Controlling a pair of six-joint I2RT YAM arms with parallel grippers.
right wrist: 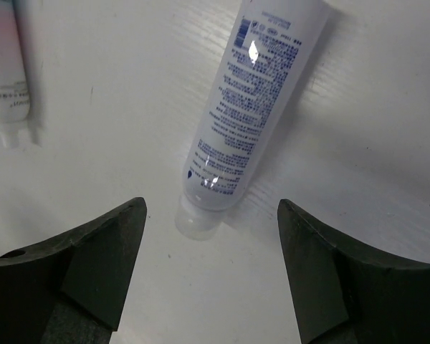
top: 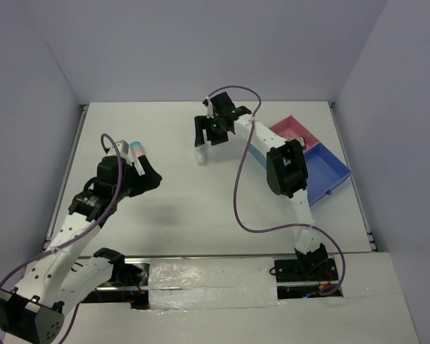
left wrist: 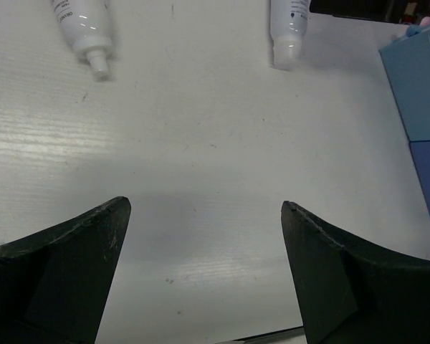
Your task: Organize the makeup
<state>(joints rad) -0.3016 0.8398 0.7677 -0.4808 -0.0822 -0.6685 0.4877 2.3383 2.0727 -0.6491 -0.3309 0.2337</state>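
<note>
My right gripper turns in line with the white tube next and comes down onto the tube's printed body (top: 201, 153) (right wrist: 215, 178) beside the cap, as that lies angled below its fingers.
A white tube with blue print (right wrist: 249, 100) lies on the white table, its clear cap towards my right gripper (right wrist: 211, 209). That gripper is open and empty, hovering just above the cap end. In the top view the tube (top: 201, 154) lies just below the right gripper (top: 208, 137). A pink-white tube with a teal end (top: 137, 151) lies at the left, right beside my left gripper (top: 150, 176). The left gripper (left wrist: 205, 203) is open and empty over bare table. Both tubes show at the top of the left wrist view (left wrist: 82, 25) (left wrist: 288, 25). Sponges and palettes are not clearly visible.
A blue and pink divided tray (top: 328, 172) stands at the right, partly under the right arm; its blue wall shows in the left wrist view (left wrist: 416, 86). Something small and brownish lies in its pink compartment (top: 298, 135). White walls enclose the table.
</note>
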